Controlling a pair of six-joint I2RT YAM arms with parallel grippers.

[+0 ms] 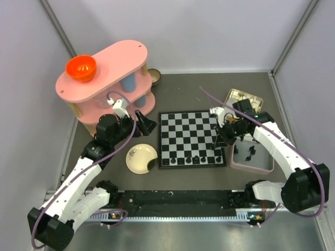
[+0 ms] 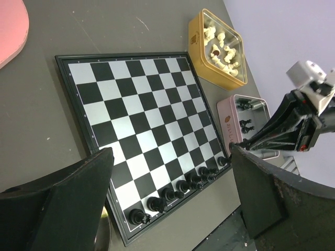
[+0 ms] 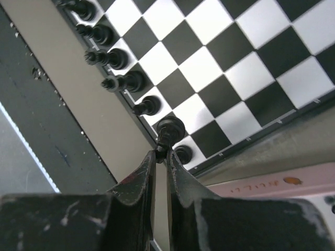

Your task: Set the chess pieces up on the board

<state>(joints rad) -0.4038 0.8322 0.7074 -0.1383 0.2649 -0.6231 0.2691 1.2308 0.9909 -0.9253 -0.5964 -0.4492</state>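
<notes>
My right gripper should next move down and back to the empty dark square (image 1: 211, 161) beside the corner piece and release, as only that near-row square is still unfilled.
The board (image 1: 188, 130) lies mid-table, with several black chess pieces (image 1: 193, 158) standing in its near row. My right gripper (image 3: 161, 153) is shut on the top of one black chess piece (image 3: 169, 128), just above the near row by the board's right corner. Another piece (image 3: 183, 153) stands on the corner square beside it. In the top view this gripper (image 1: 216, 147) hangs over the board's near right edge. My left gripper (image 2: 171, 154) is open and holds nothing. It hovers left of the board (image 2: 136, 115), looking across at the row of pieces (image 2: 175, 192).
A pink tin (image 1: 253, 159) with more black pieces sits right of the board. A gold tin (image 1: 244, 98) of cream pieces lies behind it. A round cream plate (image 1: 140, 158) rests left of the board. The pink shelf (image 1: 104, 78) carrying an orange bowl (image 1: 80, 68) stands at the back left.
</notes>
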